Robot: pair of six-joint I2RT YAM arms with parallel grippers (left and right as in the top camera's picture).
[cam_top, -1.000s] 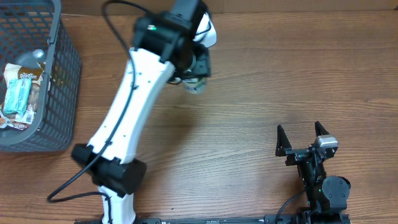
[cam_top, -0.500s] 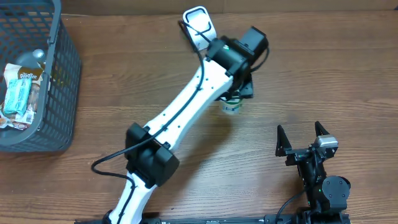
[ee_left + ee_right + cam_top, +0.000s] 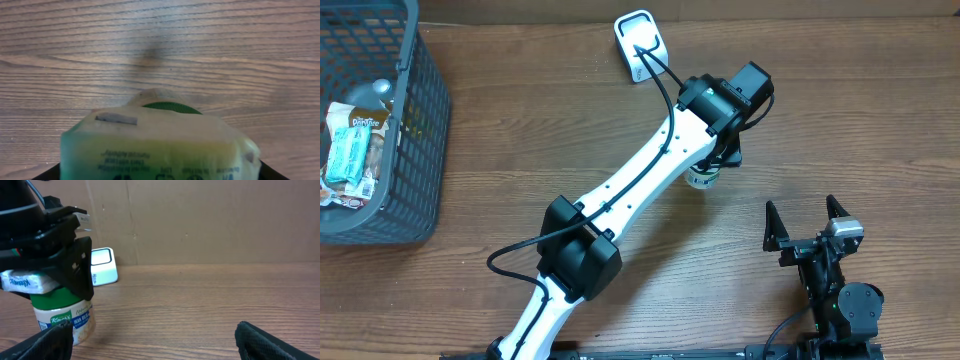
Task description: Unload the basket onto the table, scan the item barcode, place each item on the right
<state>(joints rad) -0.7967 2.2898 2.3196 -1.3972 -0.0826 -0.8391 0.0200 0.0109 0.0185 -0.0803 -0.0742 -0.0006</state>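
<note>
Next, the left gripper lowers until the canister's base meets the tabletop below it, then releases, because the shadow on the wood lies apart from the canister.
The item is a small Knorr canister (image 3: 701,178) with a green lid, right of the table's middle. My left gripper (image 3: 717,160) is shut on its top from above. The right wrist view shows the canister (image 3: 62,317) upright at the table surface under the black left gripper (image 3: 60,272); whether it rests on the wood I cannot tell. Its blurred label (image 3: 160,147) fills the bottom of the left wrist view. The white barcode scanner (image 3: 640,45) lies at the back centre. My right gripper (image 3: 807,218) stands open and holds nothing near the front right.
A dark plastic basket (image 3: 420,120) with several packets stands at the far left. A black cable runs from the left wrist over the left arm. A cardboard wall (image 3: 210,220) stands behind the table.
The left arm has swung right and toward the front, away from the scanner, carrying the canister. The right arm has not moved.
</note>
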